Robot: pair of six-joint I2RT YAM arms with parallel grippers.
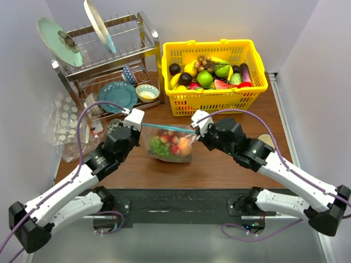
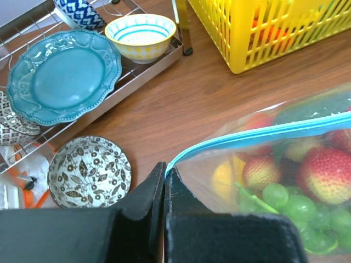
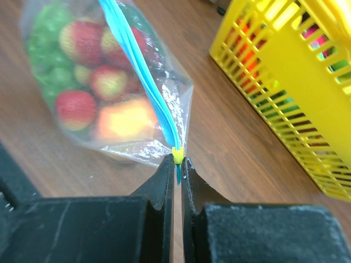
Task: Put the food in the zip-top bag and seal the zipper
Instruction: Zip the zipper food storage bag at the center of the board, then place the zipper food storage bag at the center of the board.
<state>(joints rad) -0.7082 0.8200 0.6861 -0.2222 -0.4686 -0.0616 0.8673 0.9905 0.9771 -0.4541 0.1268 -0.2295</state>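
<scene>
The yellow slider already sits at the zipper's end, so the robot's right gripper will next carry that end outward toward the yellow basket's near side [image 1: 215, 105] [image 3: 272, 109] and then open.
The clear zip-top bag [image 1: 171, 143] hangs between my two grippers above the wooden table, holding red strawberries, green grapes and an orange-yellow piece. Its teal-blue zipper [image 1: 167, 128] runs taut along the top. My left gripper [image 1: 138, 125] is shut on the zipper's left end [image 2: 170, 163]. My right gripper [image 1: 196, 129] is shut on the right end, with the small yellow slider [image 3: 177, 155] right at the fingertips. In the right wrist view the bag [image 3: 104, 87] hangs past the fingers. More toy food [image 1: 211, 74] lies in the yellow basket.
The yellow basket [image 1: 214, 101] stands at the back right. A metal dish rack [image 1: 109, 66] with plates and bowls stands at the back left. A patterned bowl [image 2: 89, 171] sits near the left gripper. Crinkled dotted plastic [image 1: 66, 123] lies at the left edge.
</scene>
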